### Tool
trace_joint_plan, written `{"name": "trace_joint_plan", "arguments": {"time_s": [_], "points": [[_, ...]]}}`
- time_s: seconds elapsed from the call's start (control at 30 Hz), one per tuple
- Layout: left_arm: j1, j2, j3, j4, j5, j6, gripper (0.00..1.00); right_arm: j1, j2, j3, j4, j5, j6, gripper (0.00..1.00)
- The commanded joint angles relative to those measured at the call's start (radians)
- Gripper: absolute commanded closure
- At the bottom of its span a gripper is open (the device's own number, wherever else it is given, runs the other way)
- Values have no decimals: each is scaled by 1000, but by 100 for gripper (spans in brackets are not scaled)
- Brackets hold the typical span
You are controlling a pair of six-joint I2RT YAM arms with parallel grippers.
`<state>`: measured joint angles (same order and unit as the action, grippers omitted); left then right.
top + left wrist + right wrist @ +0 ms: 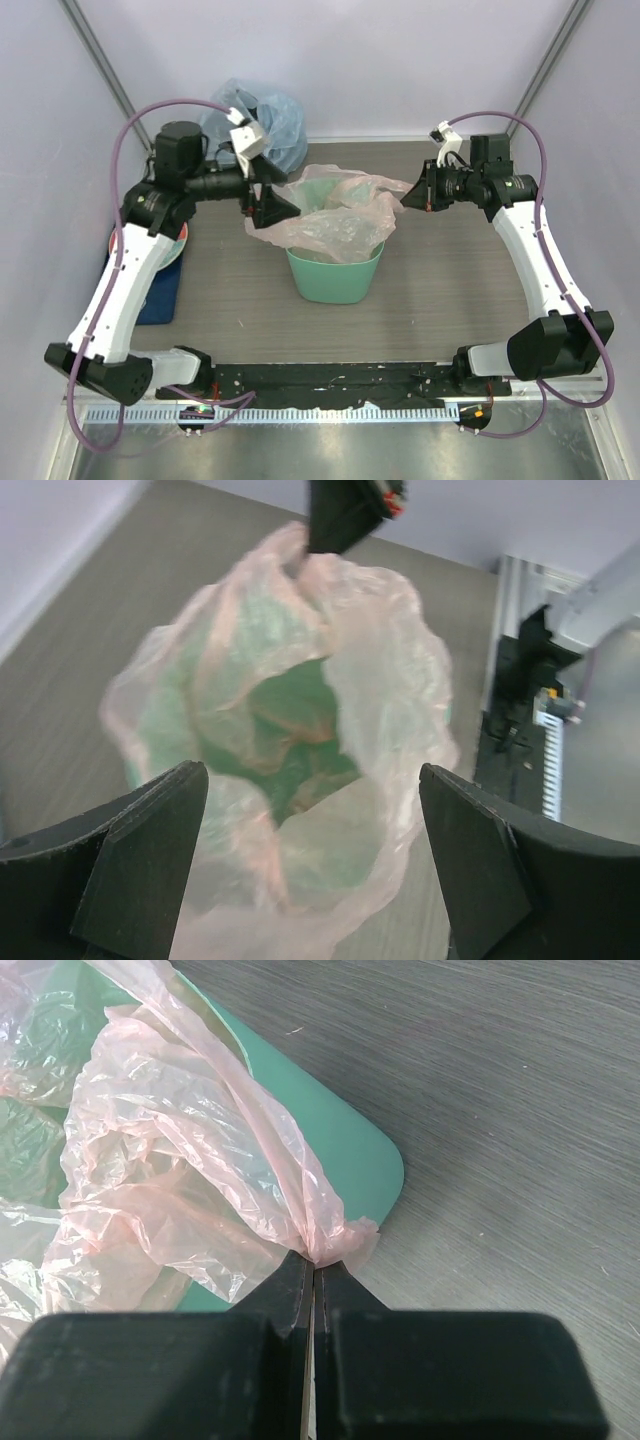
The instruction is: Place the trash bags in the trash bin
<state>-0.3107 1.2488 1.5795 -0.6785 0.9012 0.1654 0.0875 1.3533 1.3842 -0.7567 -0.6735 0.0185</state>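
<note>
My left gripper lowers back onto the pale-pink bag's near edge point(288, 237) point(318, 905) next, since that edge hangs loose over the bin's near rim.
The mint-green trash bin point(335, 278) stands upright mid-table. The pale-pink trash bag point(340, 212) is draped over its mouth, partly sunk inside. My right gripper point(408, 196) is shut on the bag's right edge, just past the bin's right rim. In the right wrist view the closed fingertips point(318, 1260) pinch a bunched corner of the bag point(180, 1150) above the bin rim point(350, 1145). My left gripper point(268, 208) is at the bin's left rim, open. In the left wrist view its jaws stand wide apart point(312, 825), with the bag's near edge point(330, 880) loose between them and the bin interior point(290, 715) beyond.
A bulging pale-blue plastic bag point(262, 118) sits at the back left, behind the left arm. A plate point(172, 247) and a dark blue flat object point(160, 292) lie at the left edge. A black strip point(330, 378) runs along the near edge. Walls close in on both sides.
</note>
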Motion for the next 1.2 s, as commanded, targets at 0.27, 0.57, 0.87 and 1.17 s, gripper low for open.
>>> {"name": "trace_joint_plan", "arguments": {"time_s": [0.27,0.57,0.87,1.17], "points": [[-291,137,111,-271,-1,118,44,0,-37,41,-9,-11,-12,99],[-494,-90,-229,-150,-140,307,97,-43,-19,13,-58,0,-43,99],[-590,-89,-421,0,-393,396,98,-51,30,-7,-82,35,-92,99],[-604,-92,-588,68,-435,444,98,-60,113,-45,-30,63,-109,99]]}}
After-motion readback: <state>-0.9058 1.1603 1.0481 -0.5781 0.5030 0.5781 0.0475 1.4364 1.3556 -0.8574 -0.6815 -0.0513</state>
